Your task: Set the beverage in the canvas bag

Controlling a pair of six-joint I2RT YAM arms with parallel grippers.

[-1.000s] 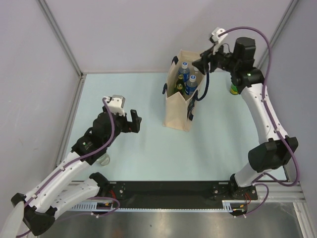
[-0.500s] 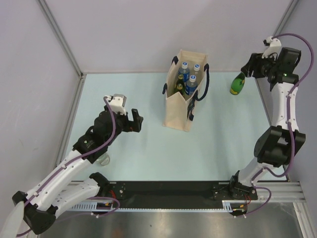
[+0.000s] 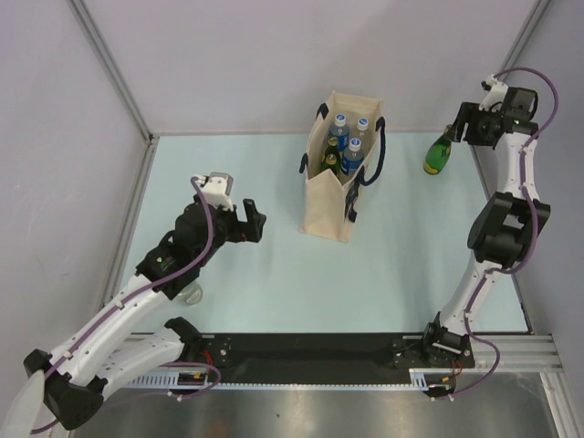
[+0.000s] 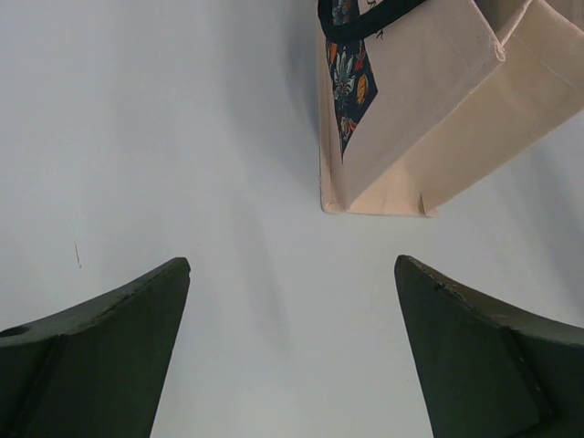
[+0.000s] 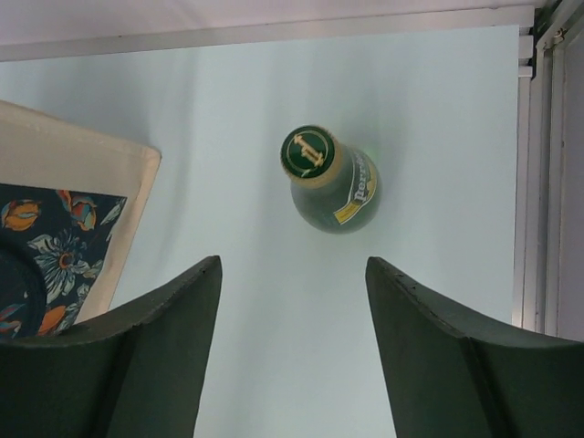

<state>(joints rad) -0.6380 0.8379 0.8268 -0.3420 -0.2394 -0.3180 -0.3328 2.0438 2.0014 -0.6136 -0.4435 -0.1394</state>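
I will next move my right gripper down and gently outward around the green bottle's capped neck [image 3: 447, 136] [image 5: 319, 171], because that neck is below and outward of its open fingers.
The beige canvas bag [image 3: 339, 173] with navy handles stands upright at the back middle and holds several bottles, blue-capped and green. A green glass bottle [image 3: 438, 156] with a yellow-and-white label stands alone on the table to its right; it also shows in the right wrist view [image 5: 334, 182]. My right gripper [image 3: 462, 125] is open and empty, raised just right of and above this bottle, which lies ahead of its fingertips [image 5: 294, 263]. My left gripper [image 3: 250, 225] is open and empty, left of the bag, whose bottom corner shows in the left wrist view [image 4: 411, 119].
Grey walls with metal frame rails [image 3: 111, 68] enclose the pale green table on the left, back and right. The table's right edge rail [image 5: 538, 173] runs close beside the green bottle. The black base rail [image 3: 310, 351] lies along the near edge.
My right gripper has swung from the bag's mouth to the far right, and now hovers by the lone green bottle. The left gripper has barely moved.
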